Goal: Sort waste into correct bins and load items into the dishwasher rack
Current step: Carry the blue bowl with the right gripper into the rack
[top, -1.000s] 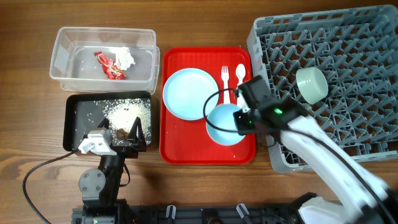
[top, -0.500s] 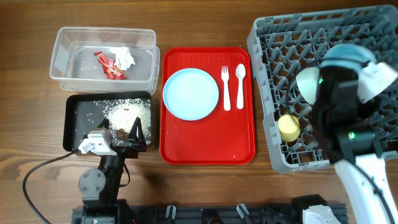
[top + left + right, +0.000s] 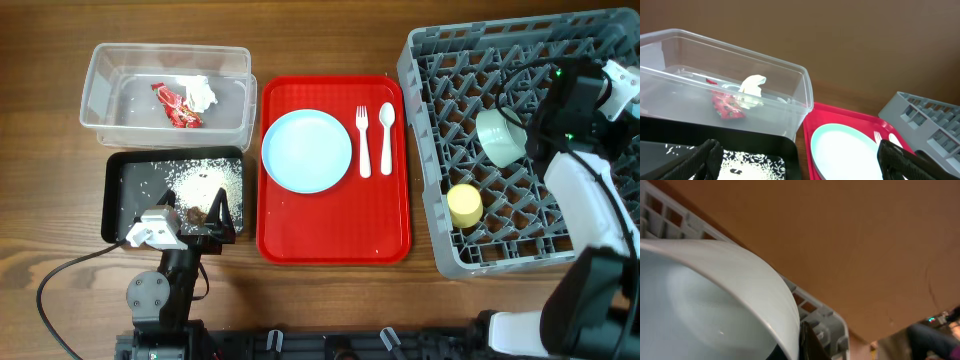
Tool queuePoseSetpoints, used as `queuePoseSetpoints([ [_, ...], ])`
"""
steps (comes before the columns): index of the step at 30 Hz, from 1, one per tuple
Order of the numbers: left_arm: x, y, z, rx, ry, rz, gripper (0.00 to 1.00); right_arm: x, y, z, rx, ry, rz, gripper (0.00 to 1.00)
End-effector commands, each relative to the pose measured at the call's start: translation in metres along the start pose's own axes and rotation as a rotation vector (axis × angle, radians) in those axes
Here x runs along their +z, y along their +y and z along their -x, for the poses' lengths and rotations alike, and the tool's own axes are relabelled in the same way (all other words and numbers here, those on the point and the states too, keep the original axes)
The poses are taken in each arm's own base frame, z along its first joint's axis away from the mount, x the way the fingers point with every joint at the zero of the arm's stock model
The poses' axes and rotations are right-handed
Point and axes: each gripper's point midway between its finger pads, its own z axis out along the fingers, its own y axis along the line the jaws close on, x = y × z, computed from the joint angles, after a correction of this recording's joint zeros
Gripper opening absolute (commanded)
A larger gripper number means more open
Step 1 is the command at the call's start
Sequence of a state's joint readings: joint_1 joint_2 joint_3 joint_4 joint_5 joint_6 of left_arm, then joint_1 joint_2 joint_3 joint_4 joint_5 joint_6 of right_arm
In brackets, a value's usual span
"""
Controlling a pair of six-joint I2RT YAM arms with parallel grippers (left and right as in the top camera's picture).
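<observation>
My right gripper will lower next, easing toward the pale green bowl, and release the light blue bowl's rim, as the rack (image 3: pixel 420 60) slots beside the green bowl are below.
My right gripper (image 3: pixel 566 97) is over the far right of the grey dishwasher rack (image 3: pixel 420 60). In the right wrist view it (image 3: pixel 798 343) is shut on the rim of the light blue bowl (image 3: pixel 705 305), with the rack's edge (image 3: pixel 826 321) behind. The pale green bowl (image 3: pixel 500 136) and the yellow cup (image 3: pixel 464 205) sit in the rack. The light blue plate (image 3: pixel 307 150), white fork (image 3: pixel 363 140) and spoon (image 3: pixel 387 135) lie on the red serving tray (image 3: pixel 335 245). My left gripper (image 3: pixel 190 225) is open at the black tray's front edge, and its fingers (image 3: pixel 800 162) are spread wide.
The clear tub (image 3: pixel 100 95) holds the red wrapper (image 3: pixel 178 106) and white tissue (image 3: pixel 200 93); both also show in the left wrist view, the wrapper (image 3: pixel 727 106) and the tissue (image 3: pixel 752 87). The black tray (image 3: pixel 115 200) holds rice grains (image 3: pixel 205 178) and brown bits.
My right arm lifted the light blue bowl off the red tray and swung it right over the rack. The yellow cup came into view in the rack. The left arm stayed still.
</observation>
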State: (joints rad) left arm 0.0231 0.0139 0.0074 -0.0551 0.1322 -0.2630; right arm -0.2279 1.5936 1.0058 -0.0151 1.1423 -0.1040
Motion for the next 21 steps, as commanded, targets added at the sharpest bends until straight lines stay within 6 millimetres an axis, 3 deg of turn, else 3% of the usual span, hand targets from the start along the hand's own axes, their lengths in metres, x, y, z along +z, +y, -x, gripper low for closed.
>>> queuePoseSetpoints([
  [1, 0.0, 0.003, -0.001, 0.02, 0.0, 0.011, 1.0, 0.017, 0.008, 0.004, -0.228, -0.005, -0.039, 0.04],
  [8, 0.0, 0.003, -0.001, 0.02, 0.0, 0.011, 1.0, 0.026, 0.03, -0.001, -0.354, -0.016, -0.041, 0.05],
  [11, 0.0, 0.003, -0.001, 0.02, 0.0, 0.011, 1.0, 0.02, 0.045, -0.005, -0.411, -0.024, -0.021, 0.04],
  [19, 0.0, 0.003, -0.001, 0.02, 0.0, 0.011, 1.0, 0.003, 0.06, -0.003, -0.473, -0.053, 0.019, 0.04],
  [21, 0.0, 0.003, -0.001, 0.02, 0.0, 0.011, 1.0, 0.001, 0.062, -0.008, -0.501, -0.044, 0.027, 0.11],
])
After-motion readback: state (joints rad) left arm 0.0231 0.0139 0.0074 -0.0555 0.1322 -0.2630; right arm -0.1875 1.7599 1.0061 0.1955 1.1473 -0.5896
